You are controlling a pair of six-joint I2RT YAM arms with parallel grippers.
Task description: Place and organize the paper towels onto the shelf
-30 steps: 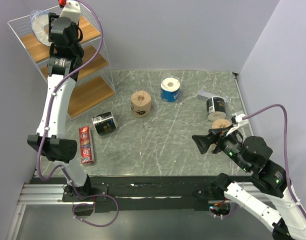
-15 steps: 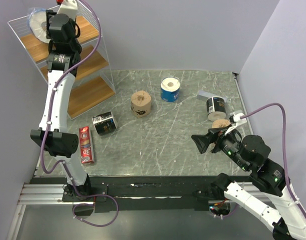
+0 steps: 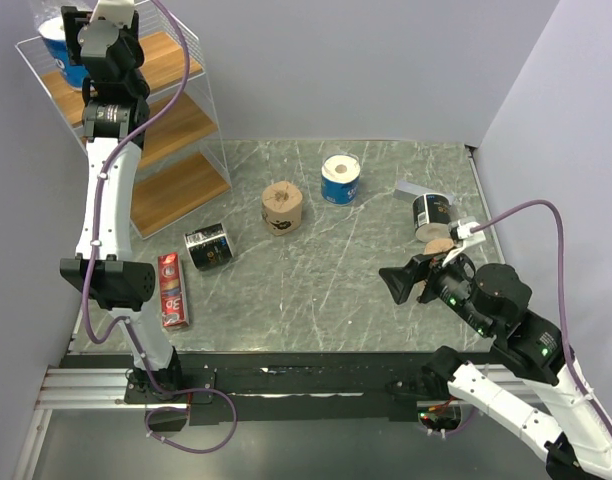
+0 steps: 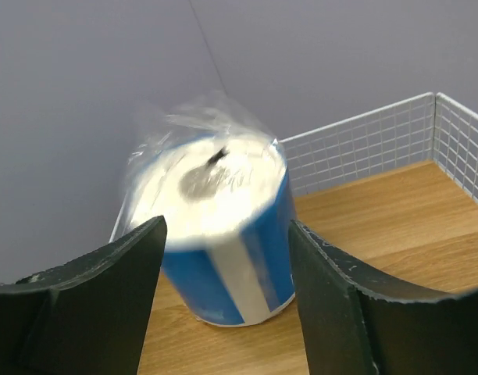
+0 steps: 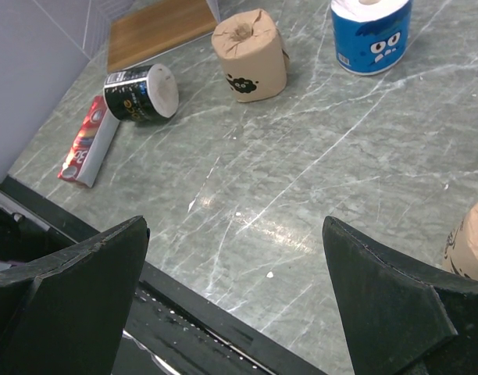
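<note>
My right gripper is to move outward and to the left in the top view, then down onto the second blue roll's top (image 3: 342,168) (image 5: 371,8), because the roll's open core faces up.
A blue-wrapped paper towel roll (image 4: 223,242) stands upright on the top board of the white wire shelf (image 4: 379,226), in its back left corner (image 3: 54,45). My left gripper (image 4: 227,229) is open, a finger on each side of this roll with gaps showing, and in the top view it hovers over the top tier (image 3: 81,35). On the table lie a tan roll (image 3: 281,208), a second blue roll (image 3: 340,178), a black roll (image 3: 209,247), another black roll (image 3: 432,213) and a tan roll (image 3: 441,246). My right gripper (image 3: 406,283) is open and empty above the table (image 5: 235,226).
A flat red box (image 3: 172,290) lies near the table's left front edge, also in the right wrist view (image 5: 87,141). A small grey flat block (image 3: 411,189) lies by the right black roll. The shelf (image 3: 181,130) stands at the far left with its wire sides around the boards.
My left gripper has moved left and back over the shelf's top tier. The blue roll has gone from showing its white end to standing upright. The right gripper has shifted slightly left.
</note>
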